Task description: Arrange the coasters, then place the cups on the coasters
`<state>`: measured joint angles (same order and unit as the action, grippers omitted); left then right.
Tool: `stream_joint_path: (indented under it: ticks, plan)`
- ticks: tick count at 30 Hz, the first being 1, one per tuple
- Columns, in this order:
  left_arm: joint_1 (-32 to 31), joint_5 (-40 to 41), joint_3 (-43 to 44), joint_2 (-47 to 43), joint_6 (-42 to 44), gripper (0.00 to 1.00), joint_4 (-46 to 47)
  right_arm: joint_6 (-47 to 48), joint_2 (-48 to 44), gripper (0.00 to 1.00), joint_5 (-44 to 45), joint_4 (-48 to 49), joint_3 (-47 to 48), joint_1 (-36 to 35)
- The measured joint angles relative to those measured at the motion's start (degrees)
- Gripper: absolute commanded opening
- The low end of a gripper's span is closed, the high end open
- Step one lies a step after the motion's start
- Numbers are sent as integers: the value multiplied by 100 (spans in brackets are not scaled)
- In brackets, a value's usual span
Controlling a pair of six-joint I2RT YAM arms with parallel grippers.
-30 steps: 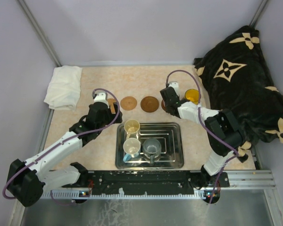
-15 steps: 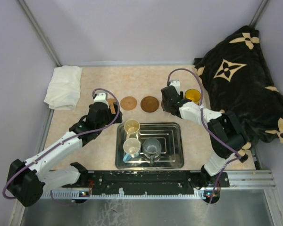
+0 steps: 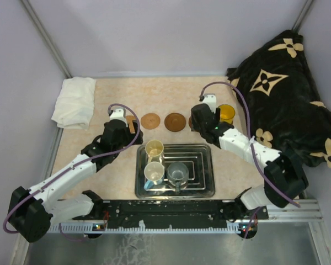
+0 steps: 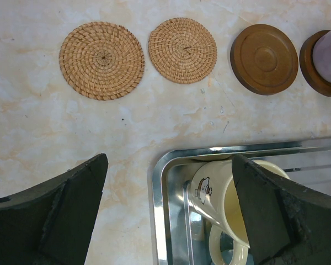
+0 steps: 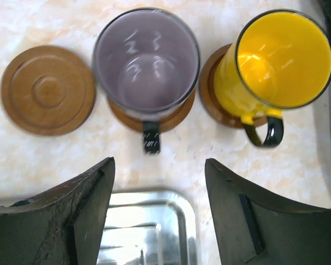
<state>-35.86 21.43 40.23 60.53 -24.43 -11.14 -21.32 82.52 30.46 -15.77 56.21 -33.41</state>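
I will move my right gripper back and to the left in the top view next, then down onto the grey cup's handle (image 3: 177,188), because a wooden coaster is still bare.
In the right wrist view a purple cup (image 5: 146,61) stands on a wooden coaster (image 5: 174,117). Beside it a yellow cup (image 5: 281,61) rests on another coaster (image 5: 209,98), and a bare wooden coaster (image 5: 47,91) lies to their left. My right gripper (image 5: 160,165) is open just short of the purple cup, holding nothing. The left wrist view shows two woven coasters (image 4: 102,60) (image 4: 182,50) and the bare wooden one (image 4: 263,59). My left gripper (image 4: 170,165) is open above the tray's corner and a cream cup (image 4: 226,199). A white cup (image 3: 153,172) and a grey cup (image 3: 177,173) also sit in the tray.
The metal tray (image 3: 201,165) lies in front of the coaster row. A folded white cloth (image 3: 74,102) sits at the back left. A black patterned blanket (image 3: 287,99) fills the right side, close to the yellow cup.
My right gripper has opened, let go of the purple cup on its coaster, and moved up. The left arm has not moved.
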Motion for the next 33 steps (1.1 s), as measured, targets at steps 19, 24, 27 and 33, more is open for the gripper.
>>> stream_joint_path:
  ticks: [19, 24, 27, 33]
  plan:
    - [0, -109, 0, -103, -37, 100, -15, -2120, -1770, 68, 162, -2354, -866, -3320]
    - [0, -146, 0, -120, -74, 100, -55, -2583, -1834, 68, 114, -2699, -850, -4076]
    - [0, -153, 0, -153, -83, 100, -57, -2857, -1738, 67, 109, -2896, -782, -4461]
    - [0, -208, -2, -216, -81, 100, -61, -3335, -1106, 61, 101, -3150, -343, -5007]
